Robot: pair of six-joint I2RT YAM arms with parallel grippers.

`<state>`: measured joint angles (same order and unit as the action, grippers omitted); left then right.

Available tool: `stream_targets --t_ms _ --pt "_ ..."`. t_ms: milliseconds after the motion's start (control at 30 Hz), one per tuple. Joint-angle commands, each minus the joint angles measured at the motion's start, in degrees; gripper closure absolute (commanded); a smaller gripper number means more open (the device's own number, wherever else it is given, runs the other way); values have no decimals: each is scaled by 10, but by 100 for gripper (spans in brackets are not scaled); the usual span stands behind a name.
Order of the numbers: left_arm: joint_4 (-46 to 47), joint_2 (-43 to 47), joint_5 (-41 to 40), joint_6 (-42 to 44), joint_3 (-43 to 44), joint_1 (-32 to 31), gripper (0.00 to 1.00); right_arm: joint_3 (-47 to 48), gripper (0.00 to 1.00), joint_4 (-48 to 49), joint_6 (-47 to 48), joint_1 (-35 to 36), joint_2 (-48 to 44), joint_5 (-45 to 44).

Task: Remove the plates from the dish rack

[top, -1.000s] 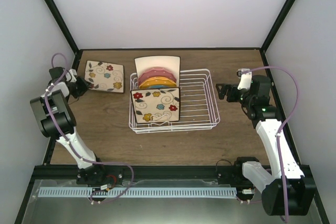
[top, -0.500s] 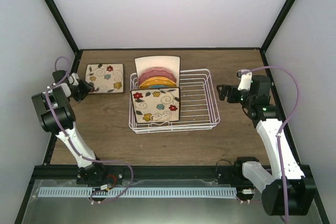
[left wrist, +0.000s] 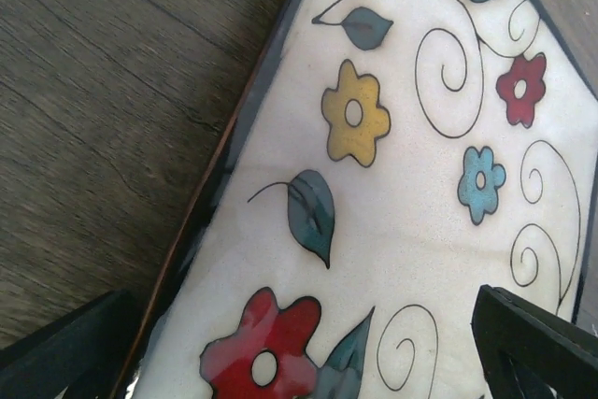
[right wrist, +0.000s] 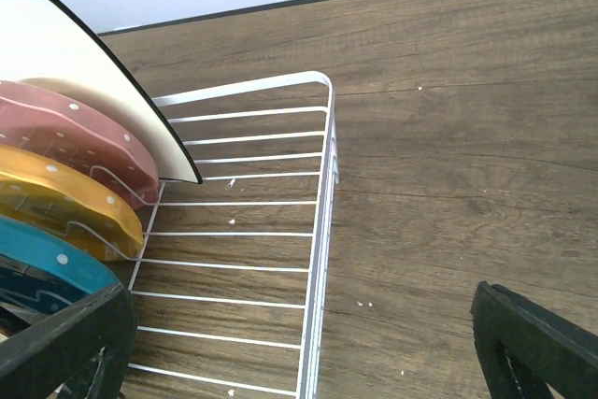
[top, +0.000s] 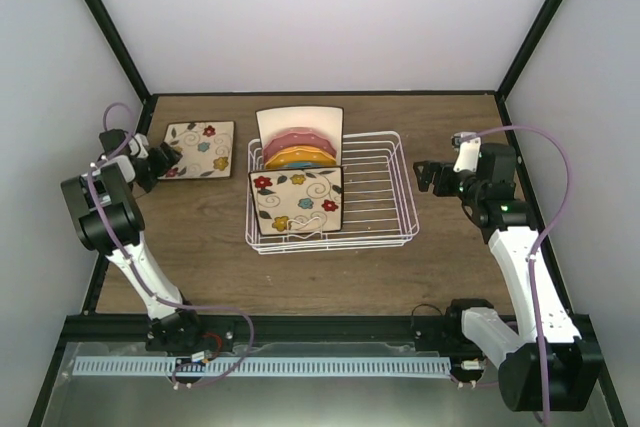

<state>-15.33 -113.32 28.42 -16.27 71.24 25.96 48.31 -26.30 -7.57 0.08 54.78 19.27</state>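
Next I will lift my left gripper and swing it onto the racked floral plate's facing side edge (top: 253, 189), as that plate stands to its right in the top view.
The white wire dish rack (top: 372, 209) stands mid-table. In it a floral square plate (top: 296, 201) stands at the front. Behind it are blue (right wrist: 37, 259), orange (top: 300, 156) and pink (top: 298, 137) round plates and a plain cream square plate (top: 300, 118). Another floral square plate (top: 200, 137) lies flat on the table at the far left. My left gripper (top: 163, 160) is open at that plate's left edge; the left wrist view shows the plate (left wrist: 420, 184) close below its spread fingers (left wrist: 65, 348). My right gripper (top: 425, 175) is open and empty, just right of the rack (right wrist: 322, 231).
Black frame posts and white walls close in the table on the left, right and back. Bare wooden tabletop (top: 330, 277) runs between the rack and the arm bases. The right part of the rack holds no plates.
My left gripper has opened and let go of the floral plate, which now lies flat at the far left. The right arm has barely moved.
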Motion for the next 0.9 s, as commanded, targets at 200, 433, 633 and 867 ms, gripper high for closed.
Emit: stream_targets --t_ms 200,433,633,867 --pt "-43 46 -124 -11 -13 2 0 6 0 -1 -2 -6 -13 -4" --pt "30 152 -79 8 -18 -3 0 4 0 1 -1 -6 -13 -3" --pt "112 251 234 98 -8 -75 4 -4 0 15 -1 -6 -7 7" --pt "-126 280 381 345 18 -194 21 -2 0 21 -1 -6 -1 11"
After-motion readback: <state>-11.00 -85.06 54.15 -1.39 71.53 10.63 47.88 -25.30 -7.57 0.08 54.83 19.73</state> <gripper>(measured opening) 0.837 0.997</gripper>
